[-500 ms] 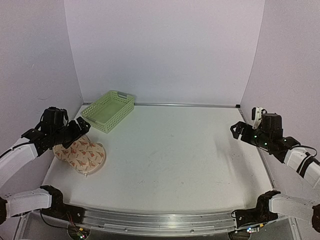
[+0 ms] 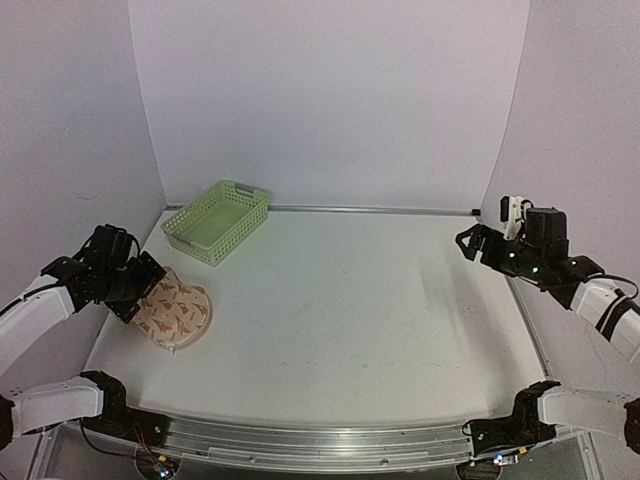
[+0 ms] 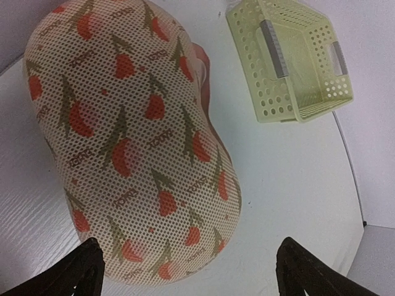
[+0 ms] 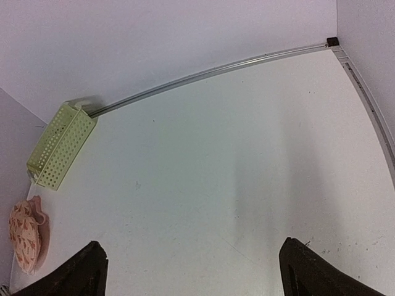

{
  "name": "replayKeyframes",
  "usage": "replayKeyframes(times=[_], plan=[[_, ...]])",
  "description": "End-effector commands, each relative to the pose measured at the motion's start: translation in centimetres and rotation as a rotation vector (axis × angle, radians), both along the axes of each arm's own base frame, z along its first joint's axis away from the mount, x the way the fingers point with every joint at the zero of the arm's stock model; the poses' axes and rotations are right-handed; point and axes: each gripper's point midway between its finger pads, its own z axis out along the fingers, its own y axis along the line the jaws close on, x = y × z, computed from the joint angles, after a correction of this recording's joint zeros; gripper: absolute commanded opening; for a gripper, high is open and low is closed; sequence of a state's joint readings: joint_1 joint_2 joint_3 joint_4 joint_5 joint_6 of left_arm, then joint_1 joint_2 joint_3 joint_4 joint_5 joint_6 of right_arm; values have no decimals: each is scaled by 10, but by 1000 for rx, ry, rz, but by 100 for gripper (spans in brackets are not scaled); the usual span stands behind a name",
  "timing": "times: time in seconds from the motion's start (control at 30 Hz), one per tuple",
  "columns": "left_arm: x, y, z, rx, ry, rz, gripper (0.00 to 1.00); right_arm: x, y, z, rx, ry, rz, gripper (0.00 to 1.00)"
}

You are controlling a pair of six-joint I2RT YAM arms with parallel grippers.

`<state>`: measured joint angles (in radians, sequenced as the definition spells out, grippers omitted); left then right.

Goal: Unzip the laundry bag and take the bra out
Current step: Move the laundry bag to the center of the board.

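The laundry bag's near edge [image 2: 154,337] [image 3: 81,221] is below my open left gripper and back from it, so my left gripper needs to lower its fingers next and pull them back around that edge.
The laundry bag [image 2: 175,312] lies at the table's left side, a beige dotted case with orange-red and green motifs. It fills the left wrist view [image 3: 129,142] and shows small in the right wrist view [image 4: 26,237]. A pink edge [image 3: 200,61] shows along its far side; I cannot tell what it is. No bra is in view, and I do not see the zip. My left gripper [image 2: 135,285] is open and empty, right over the bag's left end [image 3: 188,274]. My right gripper [image 2: 470,245] is open and empty, raised at the far right [image 4: 191,271].
A light green lattice basket [image 2: 217,221] stands at the back left, just beyond the bag [image 3: 290,61] [image 4: 58,148]. White walls close in the left, back and right. A metal rail [image 2: 380,210] runs along the table's back edge.
My left gripper has moved towards the near left and now covers the bag's left end. My right gripper has shifted slightly up and back.
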<state>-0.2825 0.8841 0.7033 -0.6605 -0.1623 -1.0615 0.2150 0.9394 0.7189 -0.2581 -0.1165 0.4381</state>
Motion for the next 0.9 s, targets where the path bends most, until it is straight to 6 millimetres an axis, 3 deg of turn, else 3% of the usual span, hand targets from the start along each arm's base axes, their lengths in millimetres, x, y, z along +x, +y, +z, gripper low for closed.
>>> replayKeyframes(times=[0.0,0.23,0.4,0.87], plan=[[-11,14,1,-16,49,134,97,6,7,24,5,-60,33,98],[-27,23,-26,-10,124,209,98,8,11,21,0,-54,57,98],[-28,31,-41,47,173,229,99,11,17,17,7,-42,81,98],[-21,18,-96,37,285,176,95,10,19,13,-4,-43,100,98]])
